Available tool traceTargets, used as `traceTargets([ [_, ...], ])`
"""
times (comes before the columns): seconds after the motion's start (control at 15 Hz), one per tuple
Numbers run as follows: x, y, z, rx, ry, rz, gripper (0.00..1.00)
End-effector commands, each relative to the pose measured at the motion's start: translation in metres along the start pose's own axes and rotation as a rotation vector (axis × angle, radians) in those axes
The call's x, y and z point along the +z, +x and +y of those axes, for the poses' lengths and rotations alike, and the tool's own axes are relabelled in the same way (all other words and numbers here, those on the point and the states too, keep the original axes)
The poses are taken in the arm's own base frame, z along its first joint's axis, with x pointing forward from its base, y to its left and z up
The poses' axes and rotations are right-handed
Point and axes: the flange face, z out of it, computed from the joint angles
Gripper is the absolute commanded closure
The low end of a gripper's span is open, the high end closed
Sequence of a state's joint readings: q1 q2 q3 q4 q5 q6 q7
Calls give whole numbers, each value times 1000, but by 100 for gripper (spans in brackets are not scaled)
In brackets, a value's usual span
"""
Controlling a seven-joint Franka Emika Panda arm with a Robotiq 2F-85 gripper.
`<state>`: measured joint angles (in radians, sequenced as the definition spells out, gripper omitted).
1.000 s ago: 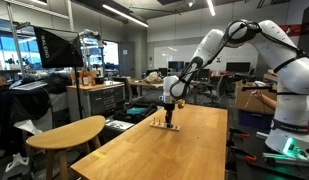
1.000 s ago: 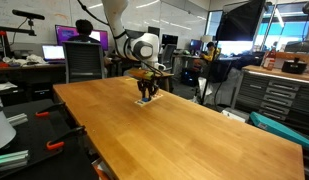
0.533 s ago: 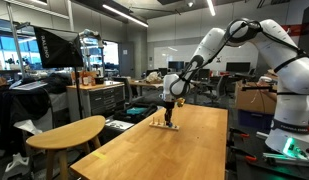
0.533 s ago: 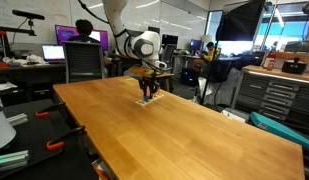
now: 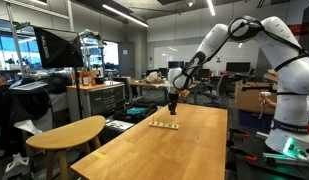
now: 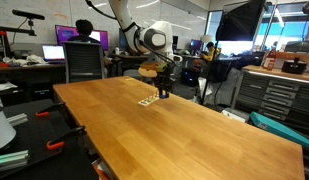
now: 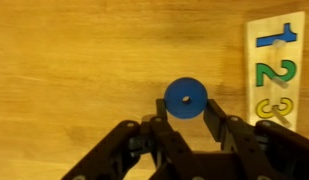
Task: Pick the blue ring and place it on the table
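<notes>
I will put the blue ring [image 7: 184,97] down on the table next, beside the pale wooden strip, with my gripper.
In the wrist view my gripper [image 7: 184,110] is shut on the blue ring [image 7: 184,97], a flat dark-blue disc with a small centre hole, held between the two black fingers above the honey-coloured table [image 7: 84,60]. The pale wooden strip [image 7: 275,70] with coloured numerals 1, 2, 3 lies at the right edge. In both exterior views the gripper [image 5: 173,103] [image 6: 164,92] hangs raised above the table's [image 5: 184,150] [image 6: 184,130] far end, beside and above the strip [image 5: 162,125] [image 6: 147,101]. The ring is small but can be made out in the second of those views, blue at the gripper's fingertips.
A smaller rounded pale table [image 5: 69,132] stands beside the long table. A person [image 6: 86,32] sits at monitors behind a chair [image 6: 84,62]. Cabinets [image 6: 279,95] and lab clutter surround the area.
The gripper has lifted up from the wooden strip and moved sideways off it, carrying the blue ring; the strip now lies uncovered on the table.
</notes>
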<state>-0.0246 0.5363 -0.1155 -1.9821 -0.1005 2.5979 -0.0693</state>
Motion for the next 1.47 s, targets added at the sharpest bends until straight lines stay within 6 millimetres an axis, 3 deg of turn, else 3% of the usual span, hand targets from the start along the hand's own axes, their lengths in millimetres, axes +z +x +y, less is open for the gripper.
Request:
traceTargets([
  [0.0,24,-1,55,92,-61,-74,75],
  [0.2,55,-14,80,132,-66,-141,75],
  [0.47,92,-22,84,132,-44,-187,74],
  [0.53,97,-21,82,127,-41,-192,69],
  [0.6,85,-16,78,114,-37,-174,32],
  [0.67,75,-13,72,101,-29,-159,32],
  [0.73,51,-8,60,68,-20,-132,27],
  [0.93,-16,1,27,-51,-2,-48,2],
  [1.2,-101,2,-10,-155,43,19,0],
  [1.4,-139,-8,-15,-138,53,-9,0],
])
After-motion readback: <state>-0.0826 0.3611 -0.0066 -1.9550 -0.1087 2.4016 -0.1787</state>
